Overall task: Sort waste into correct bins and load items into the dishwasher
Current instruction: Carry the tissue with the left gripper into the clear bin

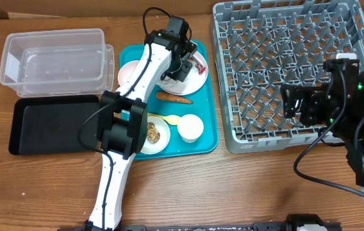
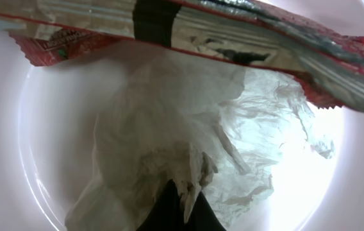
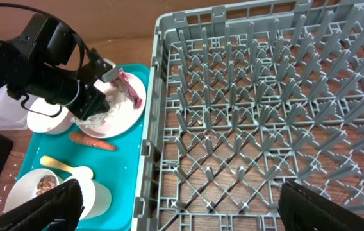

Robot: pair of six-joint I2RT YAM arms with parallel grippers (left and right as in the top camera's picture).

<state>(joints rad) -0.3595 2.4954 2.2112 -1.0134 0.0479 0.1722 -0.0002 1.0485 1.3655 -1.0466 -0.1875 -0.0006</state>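
I need to lift the napkin off the plate with my left gripper and carry it past the second bowl over the clear tub [image 1: 57, 62], which is open and empty.
My left gripper [image 1: 181, 67] is down in the round white-pink plate [image 1: 198, 81] on the teal tray. In the left wrist view its fingers [image 2: 183, 196] are shut on a fold of the crumpled white napkin [image 2: 188, 122]. The red snack wrapper [image 2: 233, 32] lies across the plate's far side [image 1: 199, 64]. The orange carrot-like piece [image 1: 173, 98], yellow spoon [image 1: 163, 117], white cup [image 1: 190, 128] and a bowl with the brown food lump [image 1: 153, 135] sit on the tray. My right gripper [image 3: 179, 205] is open and empty over the front of the grey dish rack [image 1: 291, 64].
The clear tub [image 1: 54, 58] and the black tray [image 1: 50, 125] stand left of the teal tray [image 1: 207, 138]. A second bowl [image 1: 129, 72] sits at the teal tray's back left, partly under my left arm. Bare wooden table lies in front.
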